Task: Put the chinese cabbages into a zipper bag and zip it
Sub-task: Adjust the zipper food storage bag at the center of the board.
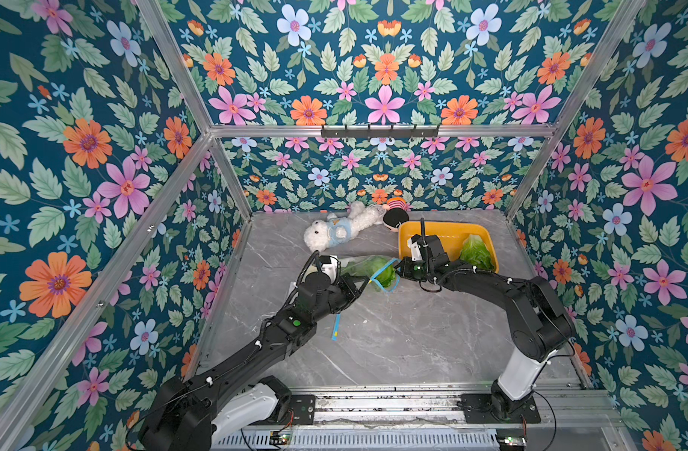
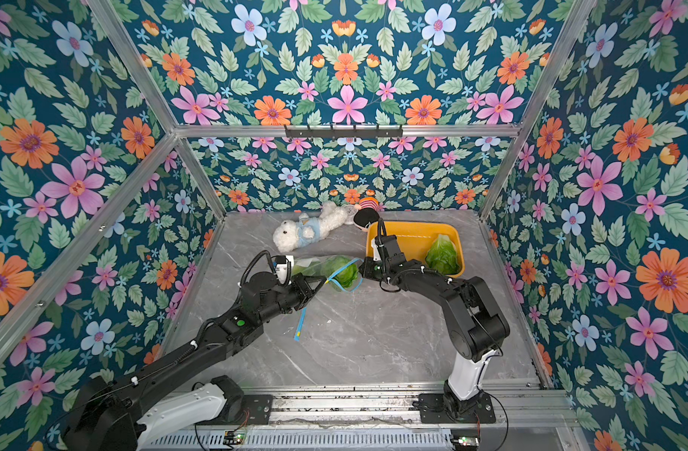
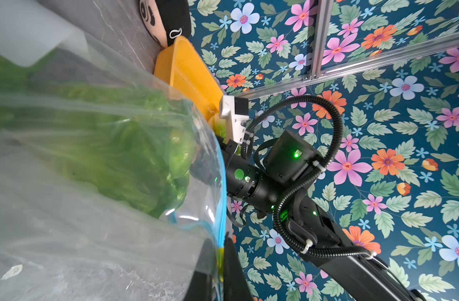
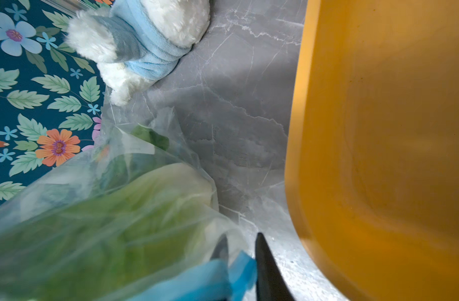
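Note:
My left gripper is going to lift the near side of the bag's rim (image 1: 374,277) (image 3: 220,240) upward and then let go of the bag's rim, because the filled bag is lying on its side.
The clear zipper bag (image 1: 358,267) with a blue zip rim lies at mid table, its mouth towards the yellow tray (image 1: 443,225). Green chinese cabbage (image 1: 385,273) fills it; how many heads I cannot tell. Another cabbage (image 1: 475,252) lies in the tray's right end. My left gripper (image 1: 363,282) is shut on the near side of the bag's rim, the blue strip pinched between its fingers (image 3: 233,271). My right gripper (image 1: 397,269) is shut on the rim's far side, one finger (image 4: 264,265) outside and one inside the plastic. The wrist views show the cabbage (image 3: 134,156) (image 4: 145,203) through the film.
A white plush bear (image 1: 334,230) in a blue top and a black-haired doll (image 1: 395,218) lie by the back wall, left of the tray. A short blue strip (image 1: 336,326) lies on the grey marble table (image 1: 393,343) beside the left arm. Flowered walls enclose three sides.

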`<state>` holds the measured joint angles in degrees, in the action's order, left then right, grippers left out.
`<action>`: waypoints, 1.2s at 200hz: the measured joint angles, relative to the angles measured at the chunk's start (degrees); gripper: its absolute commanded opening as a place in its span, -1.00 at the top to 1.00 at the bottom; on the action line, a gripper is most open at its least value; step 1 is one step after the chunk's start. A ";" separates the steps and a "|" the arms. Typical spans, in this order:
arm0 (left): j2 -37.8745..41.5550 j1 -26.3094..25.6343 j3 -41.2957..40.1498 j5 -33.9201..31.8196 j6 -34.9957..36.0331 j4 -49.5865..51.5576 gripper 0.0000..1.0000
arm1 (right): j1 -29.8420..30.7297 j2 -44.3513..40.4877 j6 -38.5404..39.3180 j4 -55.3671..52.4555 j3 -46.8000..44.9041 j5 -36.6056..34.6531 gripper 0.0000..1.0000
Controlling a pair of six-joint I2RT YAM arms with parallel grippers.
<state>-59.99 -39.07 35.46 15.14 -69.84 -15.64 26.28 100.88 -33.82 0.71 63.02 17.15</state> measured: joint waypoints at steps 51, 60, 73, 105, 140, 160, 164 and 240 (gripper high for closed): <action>-0.50 2.43 7.34 1.29 2.97 4.46 1.00 | -0.04 -12.94 2.60 -3.21 -0.17 -1.88 1.00; -0.37 2.91 9.55 1.44 3.85 5.73 1.00 | 0.02 -15.65 3.04 -5.31 1.25 -2.86 1.00; 0.02 3.65 12.68 1.51 5.16 7.67 1.00 | 0.00 -19.98 3.65 -9.99 3.45 -4.02 1.00; 1.57 4.94 17.49 2.86 6.99 10.12 1.00 | 0.02 -30.29 4.24 -24.63 12.28 -6.67 1.00; 1.03 5.22 19.65 4.48 7.10 9.97 1.00 | 0.09 -33.66 4.63 -41.29 23.12 -6.99 1.00; -0.76 5.01 18.82 5.86 5.22 8.74 1.00 | 0.13 -33.53 4.59 -49.35 26.36 -6.80 1.00; -1.16 4.85 18.40 6.03 4.96 8.33 1.00 | 0.13 -33.51 4.57 -50.73 26.40 -6.82 1.00; -2.69 4.57 20.06 6.97 9.60 8.90 -0.07 | -1.03 -31.69 1.88 -52.68 20.17 -7.26 1.00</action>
<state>-62.67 -34.50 55.53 22.11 -60.25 -6.74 25.26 69.19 -31.94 -51.96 83.20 9.89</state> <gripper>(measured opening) 0.484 0.050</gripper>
